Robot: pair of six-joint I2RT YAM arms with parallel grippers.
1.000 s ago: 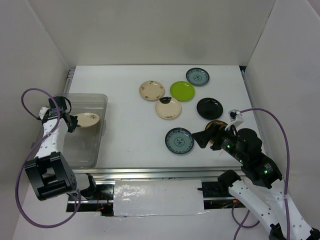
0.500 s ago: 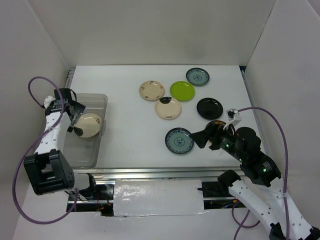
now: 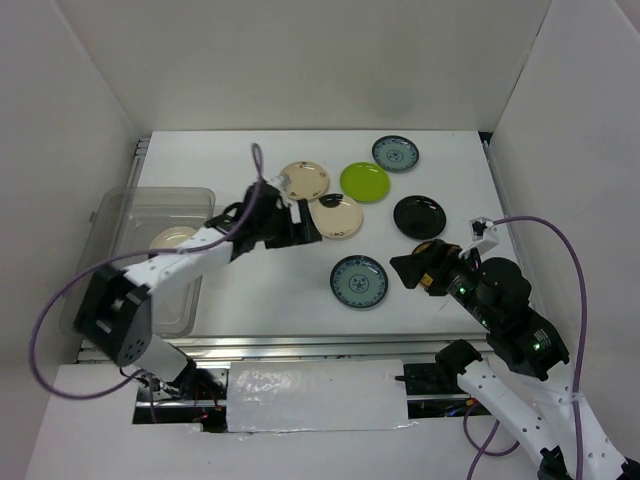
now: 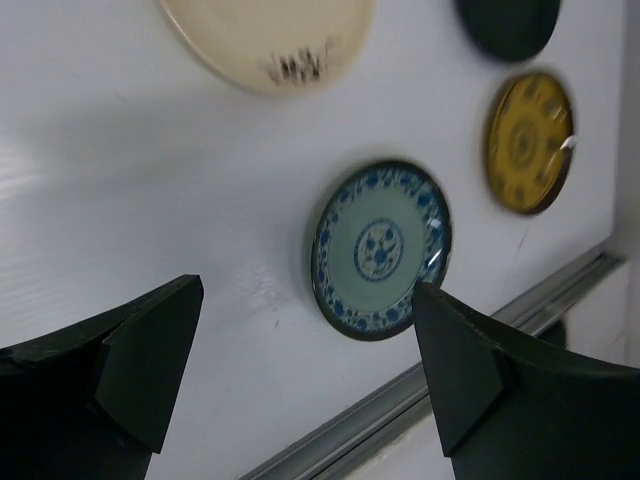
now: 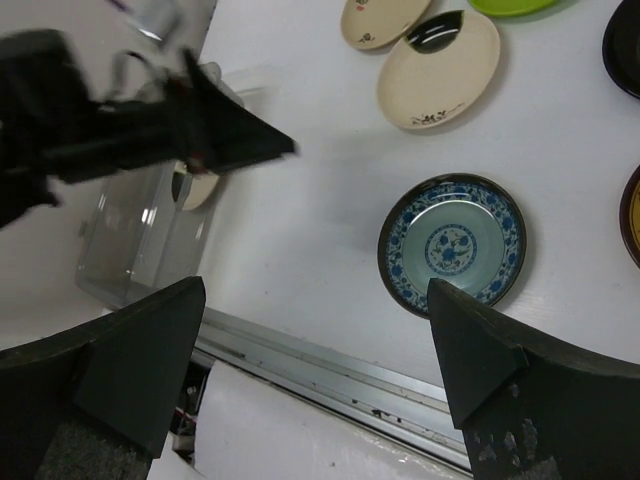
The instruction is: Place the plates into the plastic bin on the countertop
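Observation:
The table beside the teal-blue patterned plate is clear. I next need to lower my left gripper rightward in the top view, onto the teal-blue patterned plate's bin-side rim [image 3: 334, 281] [image 4: 323, 288].
The clear plastic bin [image 3: 112, 205] stands at the left of the countertop [image 3: 260, 290] with one cream plate [image 3: 172, 238] lying inside. My left gripper [image 3: 300, 228] hovers open and empty over the table's middle, beside the nearer cream plate [image 3: 340, 217]. Its wrist view looks down on a teal-blue patterned plate [image 4: 380, 250], between the open left gripper [image 4: 305, 300]. Another cream plate [image 3: 303, 180], a lime green one [image 3: 364, 181], a second teal one [image 3: 395, 153] and a black one [image 3: 418, 216] lie further back. My right gripper [image 3: 408, 268] is open right of the near teal plate [image 5: 452, 245], covering most of a brownish plate [image 4: 528, 140].
A metal rail [image 3: 300, 345] runs along the front edge. White walls close in the left, back and right sides. The left arm [image 5: 120, 120] stretches from the bin side across toward the centre, above the table.
The left gripper opened and let the cream plate drop into the bin. It then swung right, out of the bin, to the middle of the table. The right arm barely moved.

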